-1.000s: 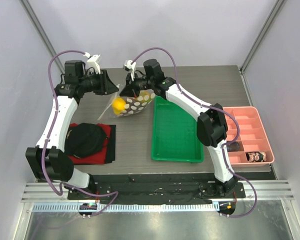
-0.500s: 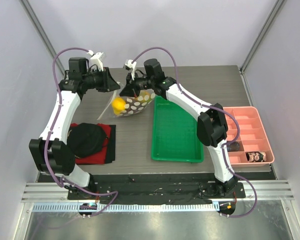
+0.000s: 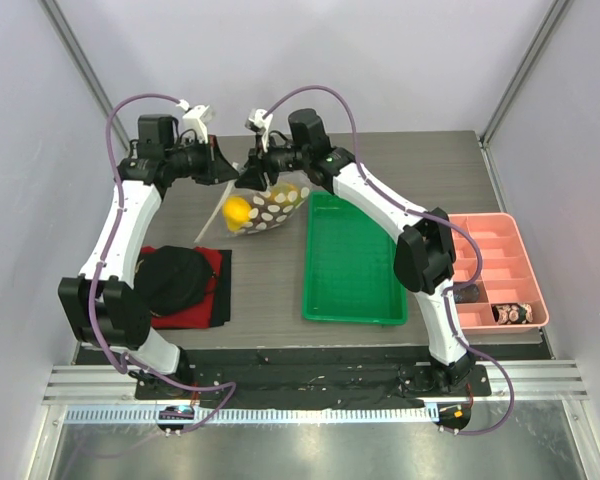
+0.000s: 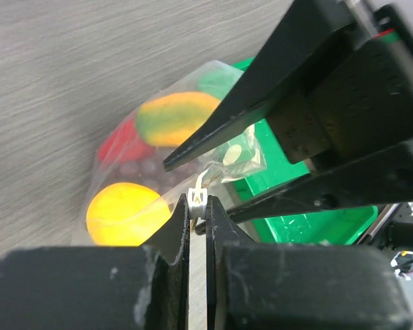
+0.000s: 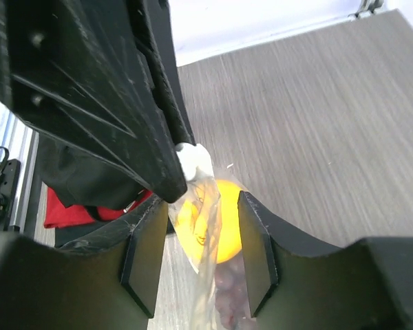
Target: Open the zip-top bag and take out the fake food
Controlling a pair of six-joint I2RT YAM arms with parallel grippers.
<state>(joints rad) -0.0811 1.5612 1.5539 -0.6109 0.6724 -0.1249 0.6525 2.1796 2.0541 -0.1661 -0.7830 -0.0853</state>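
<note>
My left gripper next draws back and left in the top view and releases at the zip's near end, since the zip continues past the slider.
The zip-top bag hangs tilted above the table's back middle, between my two grippers. It holds fake food: a yellow piece, a glossy red piece, a dark grape cluster and an orange-green piece. My left gripper is shut on the bag's white zip slider; it also shows in the top view. My right gripper is open, its jaws either side of the bag's clear top edge without pressing it. The slider and yellow piece show there too.
A green tray lies right of the bag. A pink compartment tray with small dark lumps stands at the right edge. A red cloth with a black object on it lies at the left front.
My left gripper has moved right, up to the bag's top edge next to the right gripper. The right gripper has opened and risen slightly. The bag has stayed hanging.
</note>
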